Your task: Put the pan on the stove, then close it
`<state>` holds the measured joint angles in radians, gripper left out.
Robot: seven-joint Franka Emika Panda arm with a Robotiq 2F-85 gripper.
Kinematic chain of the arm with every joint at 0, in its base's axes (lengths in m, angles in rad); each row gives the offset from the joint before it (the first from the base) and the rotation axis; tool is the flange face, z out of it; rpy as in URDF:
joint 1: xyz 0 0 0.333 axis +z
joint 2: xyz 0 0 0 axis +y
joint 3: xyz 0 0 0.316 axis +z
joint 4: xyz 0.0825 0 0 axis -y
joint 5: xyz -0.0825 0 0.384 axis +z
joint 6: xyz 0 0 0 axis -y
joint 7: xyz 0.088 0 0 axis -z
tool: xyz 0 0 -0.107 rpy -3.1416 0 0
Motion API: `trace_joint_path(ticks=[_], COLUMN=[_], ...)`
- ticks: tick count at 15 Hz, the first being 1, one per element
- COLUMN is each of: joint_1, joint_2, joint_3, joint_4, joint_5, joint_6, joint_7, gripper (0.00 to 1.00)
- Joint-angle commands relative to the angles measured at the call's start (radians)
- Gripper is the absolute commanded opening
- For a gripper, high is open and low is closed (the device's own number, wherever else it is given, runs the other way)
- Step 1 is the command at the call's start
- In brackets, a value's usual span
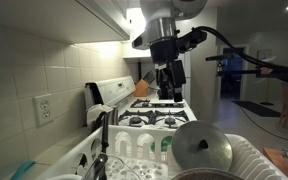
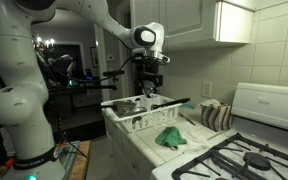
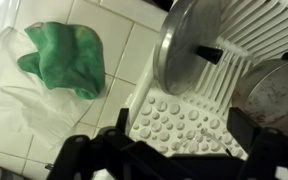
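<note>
My gripper should next move down and to its right in the wrist view, open, onto the pan rim facing the lid (image 3: 236, 86), because the pan (image 3: 277, 92) is that way.
A metal lid (image 3: 187, 50) with a black knob stands on edge in the white dish rack (image 3: 174, 125); it also shows in an exterior view (image 1: 200, 148). The metal pan (image 3: 277, 92) lies in the rack beside the lid, partly cut off at the right edge. In an exterior view its dark handle (image 2: 172, 101) sticks out of the rack (image 2: 134, 120). My gripper (image 3: 181, 118) is open and empty, hovering above the rack, as both exterior views show (image 1: 167, 80) (image 2: 151, 88). The white stove with black grates (image 1: 154, 118) (image 2: 242, 157) stands beyond the rack.
A green cloth (image 3: 64, 55) (image 2: 169, 136) lies on the tiled counter between rack and stove. A striped tissue box (image 2: 216, 116) sits by the wall. Wall cabinets (image 2: 224, 20) hang overhead.
</note>
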<state>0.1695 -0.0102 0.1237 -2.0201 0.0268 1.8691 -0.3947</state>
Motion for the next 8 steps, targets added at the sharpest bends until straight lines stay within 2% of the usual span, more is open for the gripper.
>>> trace_joint_path(ticks=[1,5,8], joint_1=[0.015,0.073,0.106], joint_2=[0.026,0.088,0.095], joint_3=[0.033,0.106,0.143], joint_4=[0.004,-0.041,-0.132], joint_5=[-0.010,0.012,0.043], joint_6=[0.034,0.213,0.354], joint_7=[0.071,0.238,0.340], gripper=[1.00,1.00,1.00])
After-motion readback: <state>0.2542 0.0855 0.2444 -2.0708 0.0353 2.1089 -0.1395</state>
